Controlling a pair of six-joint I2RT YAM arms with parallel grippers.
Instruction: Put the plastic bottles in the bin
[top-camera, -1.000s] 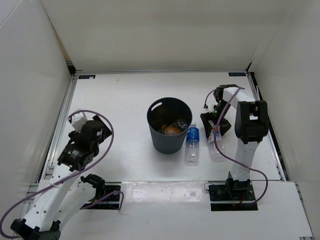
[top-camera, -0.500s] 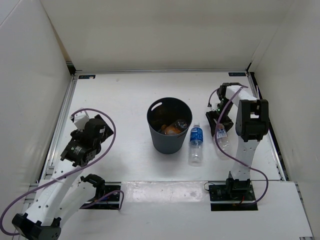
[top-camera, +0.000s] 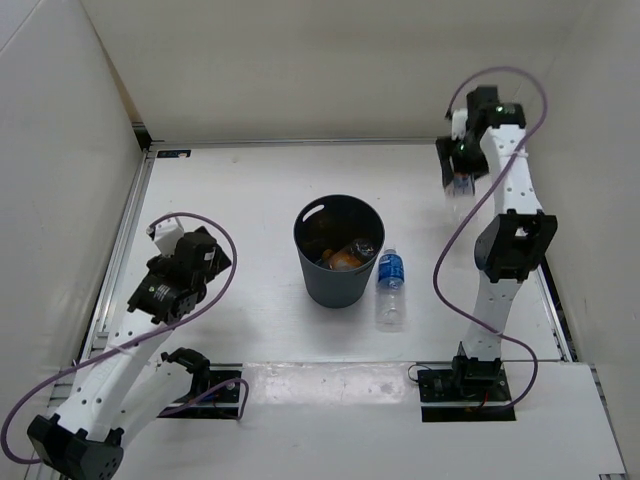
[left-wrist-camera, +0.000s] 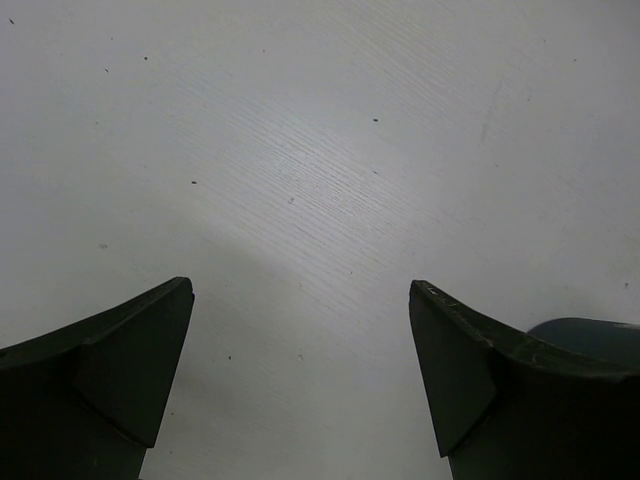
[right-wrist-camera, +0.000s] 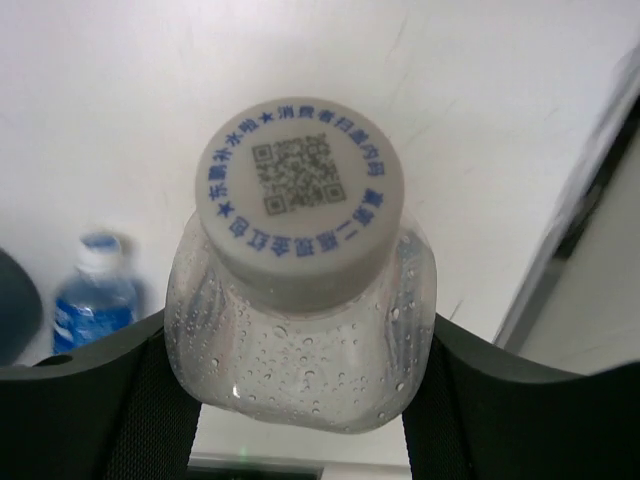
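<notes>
My right gripper needs to lift, turn toward the bin (top-camera: 312, 232) and lower over the bin's opening, as the clear bottle hangs well away from the bin.
The dark round bin (top-camera: 312, 232) stands mid-table with an orange bottle (top-camera: 343, 260) and some clear plastic inside. To the right of it a blue-labelled clear bottle (top-camera: 390, 284) lies on the table, also in the right wrist view (right-wrist-camera: 93, 306). My right gripper (top-camera: 461, 163) is raised at the back right, well away from the bin. It is shut on a clear bottle (right-wrist-camera: 300, 345) with a white printed cap (right-wrist-camera: 301, 202), held just below the neck. My left gripper (top-camera: 178, 266) hangs at the left, open (left-wrist-camera: 300, 290), with only bare table between its fingers.
White walls enclose the table on three sides. A black rail (right-wrist-camera: 575, 225) runs along the right edge close to my raised right gripper. The bin's rim (right-wrist-camera: 12, 305) shows at the left edge of the right wrist view.
My right gripper closed on the clear bottle lying right of the bin and lifted it up toward the back right. The blue-labelled bottle shifted slightly. The left arm barely moved.
</notes>
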